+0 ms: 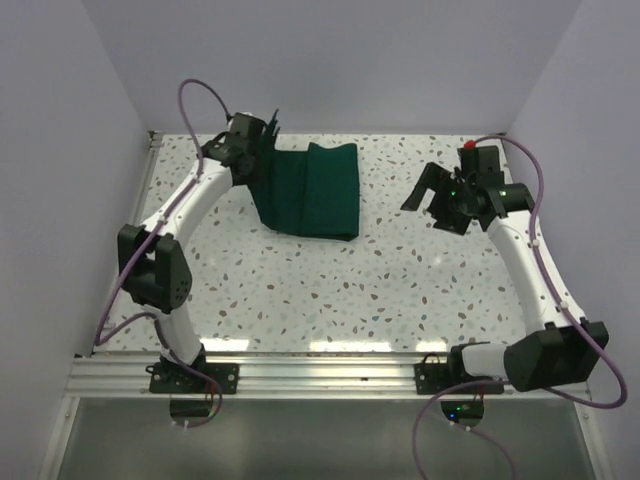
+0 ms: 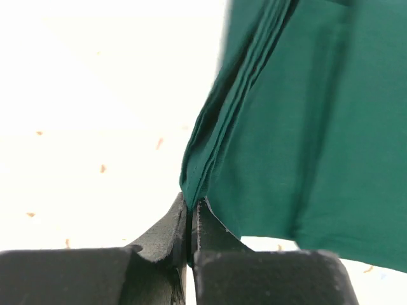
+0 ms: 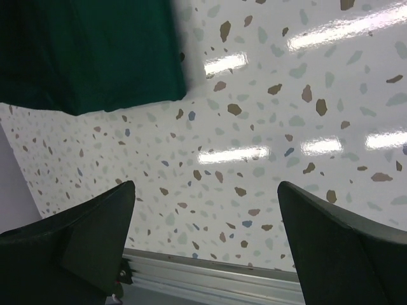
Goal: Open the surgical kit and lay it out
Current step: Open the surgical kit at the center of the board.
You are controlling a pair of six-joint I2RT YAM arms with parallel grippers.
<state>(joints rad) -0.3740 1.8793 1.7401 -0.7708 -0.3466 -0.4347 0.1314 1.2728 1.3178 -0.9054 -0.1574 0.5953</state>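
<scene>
Next, my right gripper moves to the left in the top view and down onto the middle fold's near end point(image 1: 301, 231), because that fold still lies folded over.
The surgical kit shows only as its dark green cloth wrap point(image 1: 315, 190), lying folded at the back middle of the table. My left gripper point(image 1: 268, 135) is shut on the wrap's left edge and holds that edge lifted; in the left wrist view the folded green cloth point(image 2: 286, 121) hangs from between my closed fingers point(image 2: 166, 229). My right gripper point(image 1: 428, 195) hovers to the right of the wrap, open and empty; its wrist view shows the wrap's corner point(image 3: 95, 51) at the upper left. The steel tray and the silver instruments are hidden.
The terrazzo table point(image 1: 330, 290) has a metal rail point(image 1: 330, 370) along its near edge, also seen in the right wrist view point(image 3: 210, 276). White walls close in the back and both sides.
</scene>
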